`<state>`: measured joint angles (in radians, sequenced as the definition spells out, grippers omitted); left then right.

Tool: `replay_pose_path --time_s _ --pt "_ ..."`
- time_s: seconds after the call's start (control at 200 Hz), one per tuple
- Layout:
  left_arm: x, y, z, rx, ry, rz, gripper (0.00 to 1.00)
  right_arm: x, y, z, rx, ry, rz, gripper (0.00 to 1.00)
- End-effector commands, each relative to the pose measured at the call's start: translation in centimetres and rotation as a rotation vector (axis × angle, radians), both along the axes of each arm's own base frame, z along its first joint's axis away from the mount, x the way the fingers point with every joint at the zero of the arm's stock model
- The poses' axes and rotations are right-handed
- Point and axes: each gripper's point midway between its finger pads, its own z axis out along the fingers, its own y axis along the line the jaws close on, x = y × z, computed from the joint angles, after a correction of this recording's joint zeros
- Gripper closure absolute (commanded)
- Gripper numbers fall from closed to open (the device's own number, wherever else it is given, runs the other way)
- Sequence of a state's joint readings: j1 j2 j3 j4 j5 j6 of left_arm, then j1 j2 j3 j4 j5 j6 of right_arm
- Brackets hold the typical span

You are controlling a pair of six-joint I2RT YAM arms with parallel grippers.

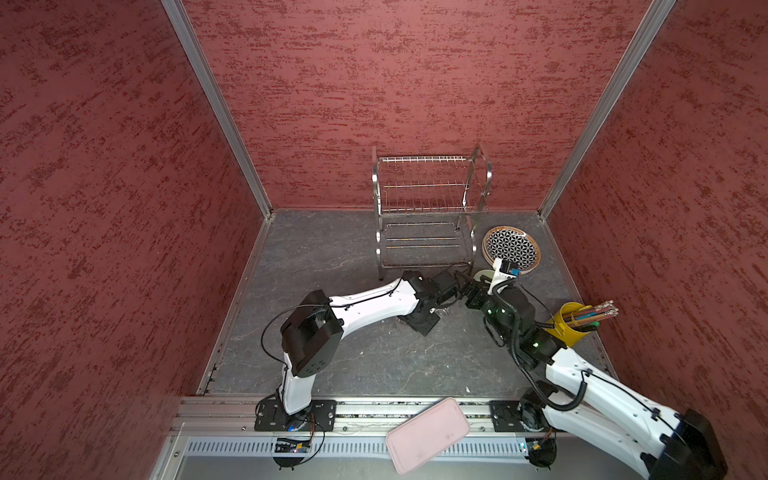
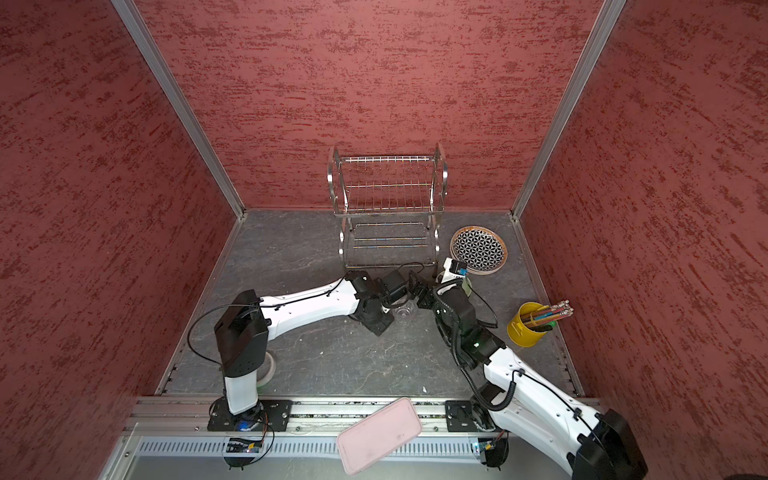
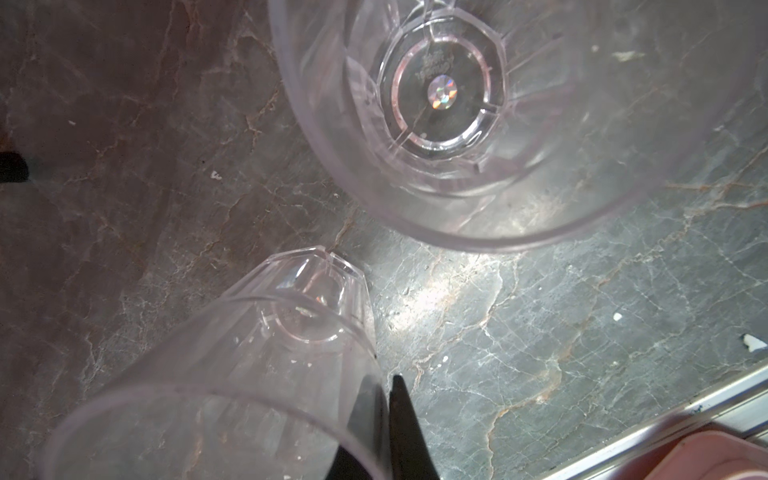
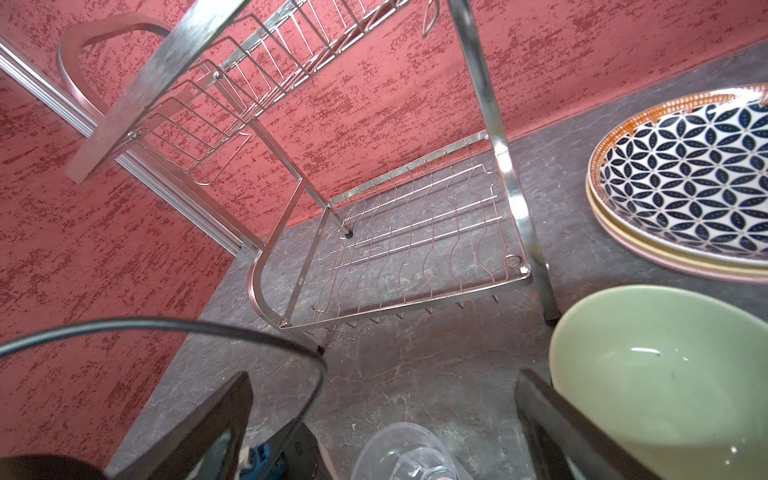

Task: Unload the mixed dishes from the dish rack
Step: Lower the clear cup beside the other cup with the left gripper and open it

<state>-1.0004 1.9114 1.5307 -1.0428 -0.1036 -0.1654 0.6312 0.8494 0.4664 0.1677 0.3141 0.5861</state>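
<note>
I should next move my left gripper slightly outward, away from the nearby second clear cup, and release the held cup on the bare tabletop.
The dish rack [image 1: 430,208] [image 2: 386,208] [image 4: 399,232] stands bare at the back wall. To its right the black-and-white plate [image 1: 512,248] [image 2: 478,248] [image 4: 690,187] lies on a yellow plate [image 4: 615,241] and a pink plate [image 4: 665,266]. The pale green bowl [image 4: 665,374] sits on the table beside my right gripper [image 4: 386,399], which is open above a clear cup [image 4: 403,453]. My left gripper [image 3: 388,382] is shut on the wall of a tilted clear cup [image 3: 249,353], one finger inside and one outside. A second clear cup [image 3: 444,104] stands upright next to it.
A yellow cup of sticks [image 1: 571,324] [image 2: 528,328] stands at the right edge. A pink rectangular tray [image 1: 428,434] [image 2: 378,434] lies across the front rail. Both arms meet just in front of the rack. Red walls close in three sides.
</note>
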Motion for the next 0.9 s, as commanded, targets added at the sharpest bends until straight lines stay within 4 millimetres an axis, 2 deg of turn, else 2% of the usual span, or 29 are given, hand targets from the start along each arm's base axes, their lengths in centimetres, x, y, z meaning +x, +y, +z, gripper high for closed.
replay_pose_path --time_s 0.0,0.496,0.897 --pt "1.1 -0.9 0.3 -0.051 -0.004 0.003 1.00 -0.3 -0.3 0.4 0.012 -0.020 0.000 0.01" --pt "2.1 -0.9 -0.1 -0.088 0.022 0.027 1.00 -1.5 -2.2 1.9 0.067 -0.088 -0.051 0.01" --pt "2.6 -0.6 -0.8 -0.084 0.051 0.040 1.00 -1.5 -2.5 1.3 0.043 -0.065 -0.066 0.01"
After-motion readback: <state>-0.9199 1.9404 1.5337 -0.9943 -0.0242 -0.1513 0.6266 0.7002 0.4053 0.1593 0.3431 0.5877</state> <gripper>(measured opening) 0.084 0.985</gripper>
